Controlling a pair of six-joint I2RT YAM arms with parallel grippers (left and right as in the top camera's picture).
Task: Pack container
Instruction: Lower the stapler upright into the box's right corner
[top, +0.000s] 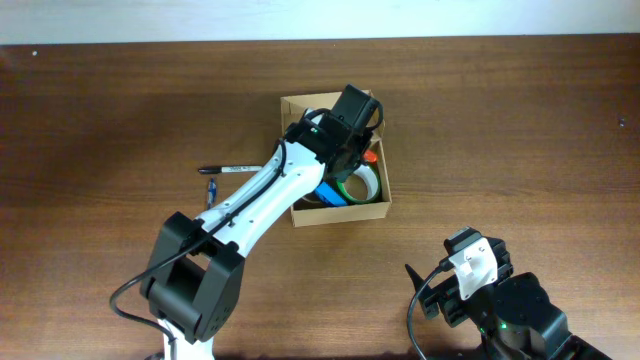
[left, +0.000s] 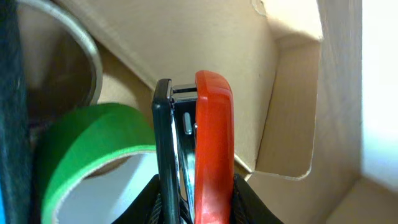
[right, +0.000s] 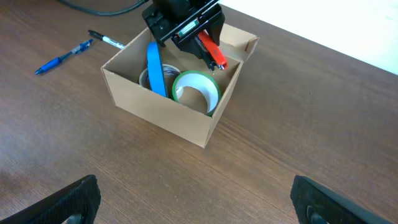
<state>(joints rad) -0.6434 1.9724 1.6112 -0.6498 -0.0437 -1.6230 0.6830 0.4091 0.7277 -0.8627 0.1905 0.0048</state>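
My left gripper lowers the stapler (left: 196, 149) into the open gap below it next, between the green tape roll and the container's side, and lets go.
The tan cardboard container (top: 338, 212) stands open at the table's middle; it also shows in the right wrist view (right: 161, 112). My left gripper (top: 352, 150) is inside it, shut on a red and black stapler (left: 196, 149), seen also in the right wrist view (right: 210, 51). A green tape roll (right: 196, 90), a blue whiteboard eraser (right: 153, 68) and a silver roll (left: 68, 43) sit in the container. My right gripper (right: 196, 199) is open and empty over bare table at the front right.
A black marker (top: 228, 169) and a blue pen (top: 211, 192) lie on the table left of the container. The right arm's base (top: 500, 300) sits at the front right.
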